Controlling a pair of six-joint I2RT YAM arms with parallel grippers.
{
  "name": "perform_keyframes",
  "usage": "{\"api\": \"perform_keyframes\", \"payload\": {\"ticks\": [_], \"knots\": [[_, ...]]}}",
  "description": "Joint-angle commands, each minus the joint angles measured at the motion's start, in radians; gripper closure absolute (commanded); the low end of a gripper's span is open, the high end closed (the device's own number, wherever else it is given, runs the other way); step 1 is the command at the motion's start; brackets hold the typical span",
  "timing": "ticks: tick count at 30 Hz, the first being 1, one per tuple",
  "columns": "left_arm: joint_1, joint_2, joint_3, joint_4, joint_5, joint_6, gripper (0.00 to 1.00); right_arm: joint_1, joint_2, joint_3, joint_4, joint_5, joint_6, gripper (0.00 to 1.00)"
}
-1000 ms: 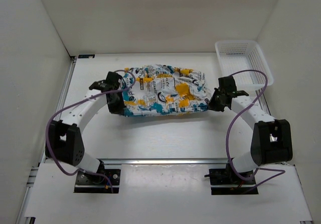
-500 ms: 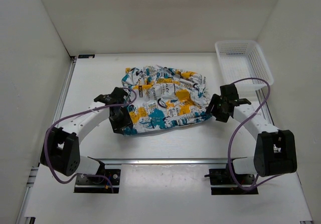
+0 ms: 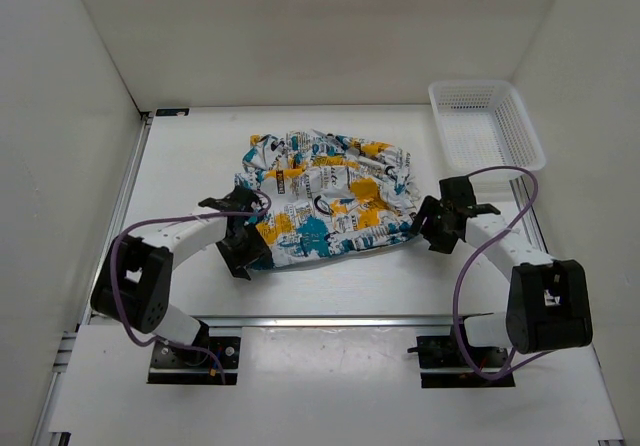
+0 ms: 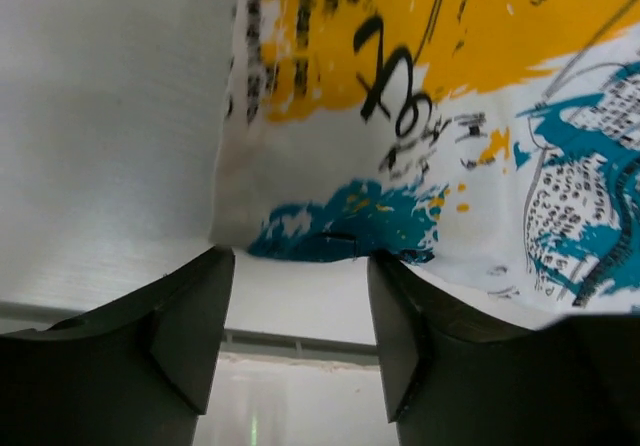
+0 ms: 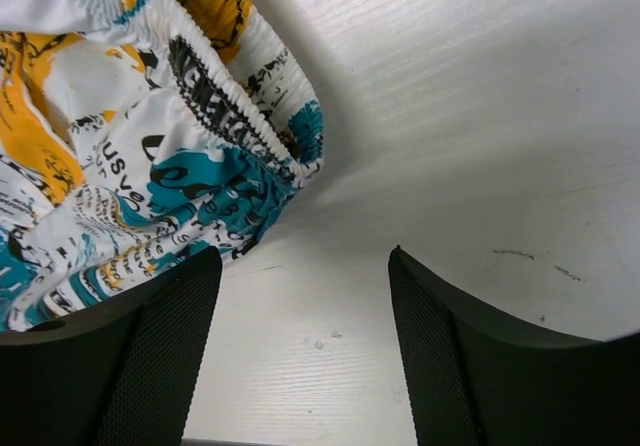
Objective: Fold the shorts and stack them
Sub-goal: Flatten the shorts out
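Note:
Next, my right gripper moves down onto the waistband's near corner [image 3: 414,232] [image 5: 303,169] and closes there, since that corner is still beyond its open fingers.
The shorts [image 3: 325,198], white with teal, yellow-orange and black print, lie bunched in a rough rectangle on the middle of the table. My left gripper [image 3: 246,250] sits at their near left corner, open. In the left wrist view the teal corner of the shorts [image 4: 350,228] lies just past the left gripper [image 4: 300,266], with nothing between the jaws. My right gripper [image 3: 430,226] stands open at the right end. In the right wrist view the elastic waistband of the shorts [image 5: 240,116] lies beyond the right gripper [image 5: 305,276], apart from its fingers [image 5: 160,356].
A white mesh basket [image 3: 518,126] stands at the back right corner of the table. White walls enclose the table on three sides. A metal rail [image 3: 320,321] runs along the near edge.
Both grippers have come toward the near edge with the shorts, then opened and let go. The shorts now lie slack instead of stretched between them.

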Motion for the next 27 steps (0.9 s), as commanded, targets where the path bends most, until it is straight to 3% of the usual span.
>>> {"api": "perform_keyframes", "payload": {"ticks": [1,8,9,11,13,14,16,23,26,27], "knots": [[-0.005,0.043,0.035,0.054,-0.018,-0.023,0.35,-0.022,0.016,0.002,0.069,-0.050,0.031,0.28],[-0.005,0.092,0.063,0.054,-0.075,-0.023,0.87,-0.032,0.120,0.031,0.162,-0.111,0.051,0.36],[-0.005,0.103,0.063,0.054,-0.075,-0.013,0.90,-0.032,0.136,0.031,0.162,-0.123,0.051,0.38],[-0.005,0.103,0.072,0.054,-0.085,-0.004,0.90,-0.032,0.174,0.031,0.204,-0.151,0.062,0.46],[-0.005,0.103,0.081,0.054,-0.108,0.006,0.90,-0.032,0.195,0.044,0.205,-0.151,0.071,0.69],[0.004,0.103,0.081,0.054,-0.117,0.021,0.90,-0.032,0.208,0.056,0.205,-0.151,0.071,0.85],[0.027,0.103,0.112,0.031,-0.136,0.045,0.90,-0.032,0.193,0.056,0.195,-0.134,0.071,0.98],[0.140,0.057,0.161,-0.021,-0.194,0.118,0.87,-0.032,0.027,-0.057,0.128,-0.047,0.097,1.00],[0.151,0.021,0.161,-0.021,-0.147,0.118,0.69,-0.032,-0.050,-0.136,0.128,-0.025,0.134,1.00],[0.151,0.011,0.152,-0.021,-0.133,0.118,0.54,-0.032,-0.073,-0.150,0.128,-0.014,0.143,1.00]]}}
